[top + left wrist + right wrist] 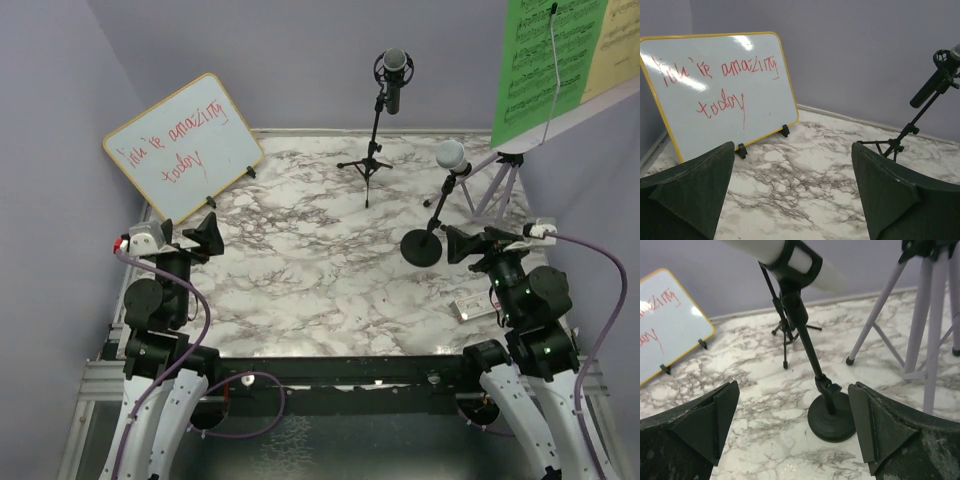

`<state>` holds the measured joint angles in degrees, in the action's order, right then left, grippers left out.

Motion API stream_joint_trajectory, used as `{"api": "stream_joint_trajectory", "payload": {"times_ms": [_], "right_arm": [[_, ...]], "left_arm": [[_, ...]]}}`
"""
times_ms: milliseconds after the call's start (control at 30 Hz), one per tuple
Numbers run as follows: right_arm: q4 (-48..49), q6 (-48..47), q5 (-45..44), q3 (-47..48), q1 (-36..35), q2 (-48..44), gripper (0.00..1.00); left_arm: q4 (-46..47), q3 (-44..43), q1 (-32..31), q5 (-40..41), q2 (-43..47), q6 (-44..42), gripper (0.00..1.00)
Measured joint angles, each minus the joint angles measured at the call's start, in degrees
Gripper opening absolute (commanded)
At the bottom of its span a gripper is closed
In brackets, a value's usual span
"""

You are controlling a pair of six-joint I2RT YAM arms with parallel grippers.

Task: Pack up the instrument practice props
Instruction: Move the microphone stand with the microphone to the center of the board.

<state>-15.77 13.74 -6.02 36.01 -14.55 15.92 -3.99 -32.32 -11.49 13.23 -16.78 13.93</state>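
The robot's right gripper will next go outward and to the left in the top view, onto the post's thin part (438,208) (811,355), because that part stands bare between the microphone and the round base.
A black mic tripod (368,160) stands at the back centre with a grey-headed microphone (395,70) in its ring mount. To its right, the black round-base mic holder (422,247) carries a second microphone (452,155). The lilac music rack (503,185) at the back right bears green (545,65) and yellow (615,45) music sheets. My left gripper (792,150) is open and empty over the marble, the tripod (897,145) ahead to its right. My right gripper (794,387) is open, with the round base (832,417) just ahead between the fingers, nearer the right one and untouched.
A yellow-framed whiteboard (185,140) with red writing leans at the back left, close in front of the left gripper. A small flat white device (475,306) lies by the right arm. The lilac rack's legs (920,315) stand right of the round base. Purple walls enclose the table.
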Motion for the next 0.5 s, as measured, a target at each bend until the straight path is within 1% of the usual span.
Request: {"api": "stream_joint_trajectory", "payload": {"times_ms": [100, 167, 233, 300, 367, 500], "right_arm": [[1.7, 1.2, 0.9, -1.4, 0.0, 4.6, 1.00], [4.7, 1.5, 1.4, -3.6, 0.0, 6.2, 0.99], [9.2, 1.5, 1.4, -6.3, 0.0, 8.1, 0.97], [14.9, 1.2, 1.4, -8.8, 0.0, 11.1, 0.93], [22.0, 0.7, 1.2, -11.5, 0.0, 15.1, 0.88], [37.5, -0.8, 0.2, -15.9, 0.0, 25.5, 0.79]], "left_arm": [[0.0, 0.0, -0.6, -0.3, 0.5, 0.0, 0.99], [0.0, 0.0, -1.2, -0.4, 1.0, 0.0, 0.99], [0.0, 0.0, -1.7, -0.4, 1.5, -0.1, 0.99], [0.0, 0.0, -2.3, -0.5, 1.8, -0.1, 0.99], [0.0, 0.0, -2.7, -0.6, 2.0, -0.1, 0.99], [0.0, 0.0, -3.5, -1.3, 2.4, -0.3, 0.99]]}}
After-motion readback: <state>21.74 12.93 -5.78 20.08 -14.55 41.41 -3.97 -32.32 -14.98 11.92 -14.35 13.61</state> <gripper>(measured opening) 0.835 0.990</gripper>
